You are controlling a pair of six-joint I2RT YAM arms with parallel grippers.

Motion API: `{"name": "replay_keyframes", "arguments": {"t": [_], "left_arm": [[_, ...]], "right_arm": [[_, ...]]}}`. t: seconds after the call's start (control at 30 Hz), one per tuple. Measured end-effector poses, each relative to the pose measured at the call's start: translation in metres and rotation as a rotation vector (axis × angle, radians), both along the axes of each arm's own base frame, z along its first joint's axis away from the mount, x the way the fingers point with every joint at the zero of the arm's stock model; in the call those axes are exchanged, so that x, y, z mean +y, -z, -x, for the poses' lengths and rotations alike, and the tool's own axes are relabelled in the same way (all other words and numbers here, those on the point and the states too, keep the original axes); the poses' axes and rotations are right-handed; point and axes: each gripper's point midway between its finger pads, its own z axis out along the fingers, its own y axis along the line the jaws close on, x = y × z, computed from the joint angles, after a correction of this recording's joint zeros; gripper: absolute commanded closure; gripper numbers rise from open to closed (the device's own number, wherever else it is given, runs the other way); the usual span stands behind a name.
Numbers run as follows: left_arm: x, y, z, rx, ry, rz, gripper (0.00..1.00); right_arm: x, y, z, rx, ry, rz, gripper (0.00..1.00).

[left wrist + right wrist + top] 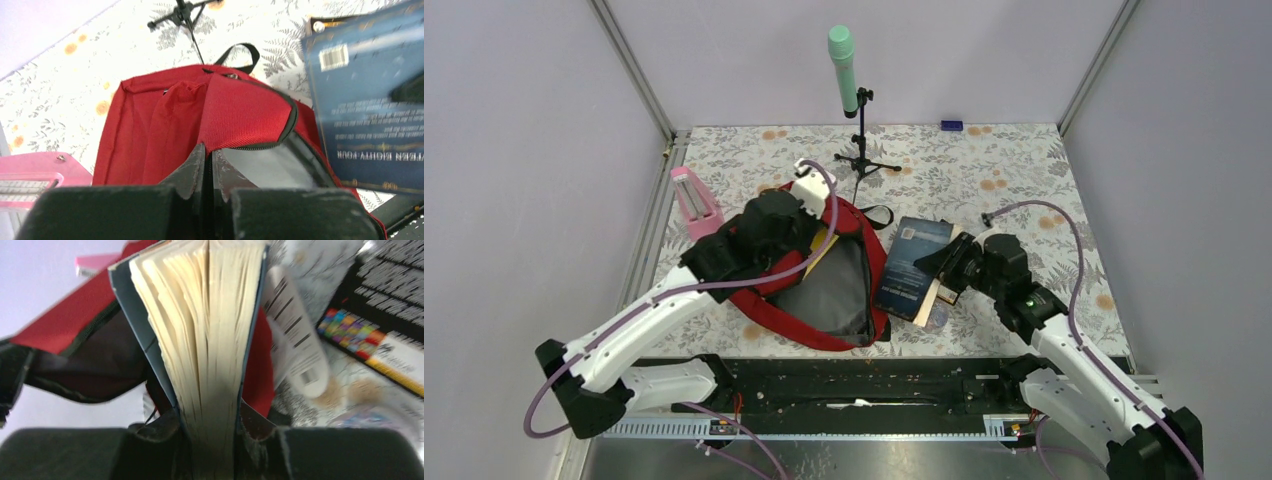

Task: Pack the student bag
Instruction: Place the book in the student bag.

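Next, my right gripper carries the book (912, 262) across and down inside, then releases it, as the bag's opening (832, 284), its flap held up, lies left in the top view.
The red student bag (816, 338) lies on the table's left half, its mouth open on grey lining. My left gripper (809, 228) is over the bag's far side. In the left wrist view its jaws (211, 155) are shut, pinching the edge of the bag's (240, 110) red flap and holding it up. A blue-covered book (912, 262) with cream pages is tilted just right of the bag, with my right gripper (951, 268) shut on it. The right wrist view shows the book (200, 325) upright between that gripper's (210, 415) jaws, the bag (65, 315) behind it.
A pink object (694, 200) stands left of the bag. A green microphone (843, 68) on a black tripod is at the back centre, and a small blue item (951, 125) by the back wall. A white barcoded tube (295, 340) and a black printed box (370, 335) lie near the book.
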Motion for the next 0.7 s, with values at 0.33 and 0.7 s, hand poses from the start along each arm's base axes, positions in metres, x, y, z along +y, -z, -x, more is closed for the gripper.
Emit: {"name": "replay_keyframes", "arguments": {"t": [0.33,0.7], "left_arm": [[0.019,-0.031,-0.003,-0.1,0.015,0.11,1.0],[0.015,-0.019,-0.005,-0.081,0.037,0.141,1.0]], "right_arm": [[0.055,-0.015,0.038,0.046,-0.158,-0.109,1.0],[0.072,-0.043,0.038,-0.057,-0.099,-0.145,1.0]]}}
